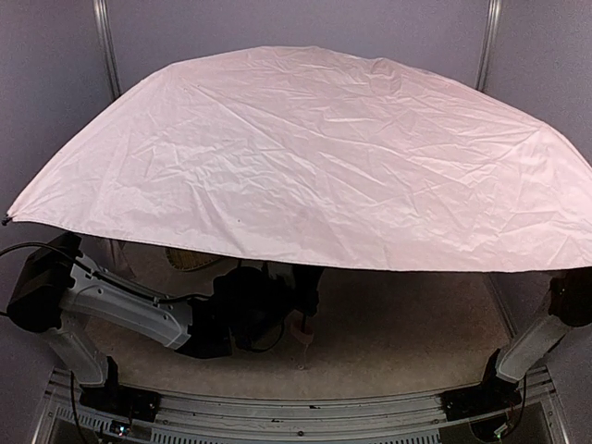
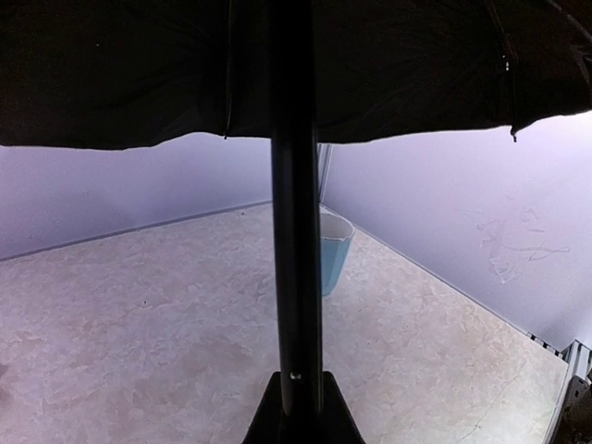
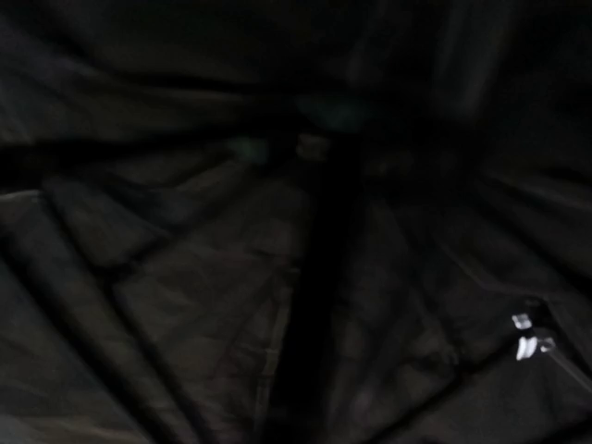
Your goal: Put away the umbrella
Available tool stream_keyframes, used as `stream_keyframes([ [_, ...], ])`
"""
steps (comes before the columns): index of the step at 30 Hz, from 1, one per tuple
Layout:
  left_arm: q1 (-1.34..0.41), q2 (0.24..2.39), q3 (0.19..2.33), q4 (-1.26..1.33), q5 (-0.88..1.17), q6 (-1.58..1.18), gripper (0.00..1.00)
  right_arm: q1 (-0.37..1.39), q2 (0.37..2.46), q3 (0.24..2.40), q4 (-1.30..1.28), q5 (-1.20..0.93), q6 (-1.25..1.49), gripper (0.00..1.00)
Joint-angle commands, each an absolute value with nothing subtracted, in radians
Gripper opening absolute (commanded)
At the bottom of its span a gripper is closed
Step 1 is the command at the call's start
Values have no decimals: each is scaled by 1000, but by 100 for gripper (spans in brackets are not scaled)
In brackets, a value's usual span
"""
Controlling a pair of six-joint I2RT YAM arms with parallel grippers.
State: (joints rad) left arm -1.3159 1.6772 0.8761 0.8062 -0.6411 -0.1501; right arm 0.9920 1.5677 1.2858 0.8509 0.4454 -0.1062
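My left gripper needs to lower the umbrella's black shaft toward the table beneath it and let go of it there, because the small pale handle hangs clear of the table.
The open umbrella's pale pink canopy spreads over most of the top view. Its small pale handle hangs below the front edge. My left arm reaches under the canopy, and my left gripper is shut on the thin black shaft, which rises straight up into the black lining. My right arm goes up under the canopy's right side, so its gripper is hidden in the top view. The right wrist view shows only dark lining and ribs, very close. Its fingers cannot be made out.
A light blue cup stands on the table behind the shaft, near the back corner. A bit of the woven tray shows under the canopy's front edge. Purple walls enclose the table. A rib tip glints at the right.
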Motion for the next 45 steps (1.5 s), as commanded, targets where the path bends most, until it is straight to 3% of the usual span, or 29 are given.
stream_keyframes([
  [1,-1323,1675,912,869,-656,-136,0,999,1548,1317,853,466,-79,41],
  [3,-1323,1673,909,869,-656,-140,0,999,1551,1328,832,463,-78,32],
  [8,-1324,1665,898,878,-659,-142,0,1000,1551,1318,814,457,-65,29],
  [13,-1319,1652,884,918,-669,-79,0,998,1552,1327,724,386,-17,19],
  [15,-1302,1624,852,976,-637,-33,0,995,1552,1330,647,241,-15,18],
  [19,-1229,1513,737,1086,-417,-38,0,984,1582,1389,371,-249,-111,17],
  [22,-1188,1460,673,1138,-346,-4,0,984,1598,1371,272,-415,-139,16],
  [34,-1165,1387,570,1251,-332,193,0,962,1672,1236,272,-405,-114,16],
  [41,-1137,1466,538,1162,-301,192,0,901,1645,1221,430,-305,-3,7],
  [45,-1136,1490,487,1088,-239,170,6,856,1618,1215,574,-233,57,1],
])
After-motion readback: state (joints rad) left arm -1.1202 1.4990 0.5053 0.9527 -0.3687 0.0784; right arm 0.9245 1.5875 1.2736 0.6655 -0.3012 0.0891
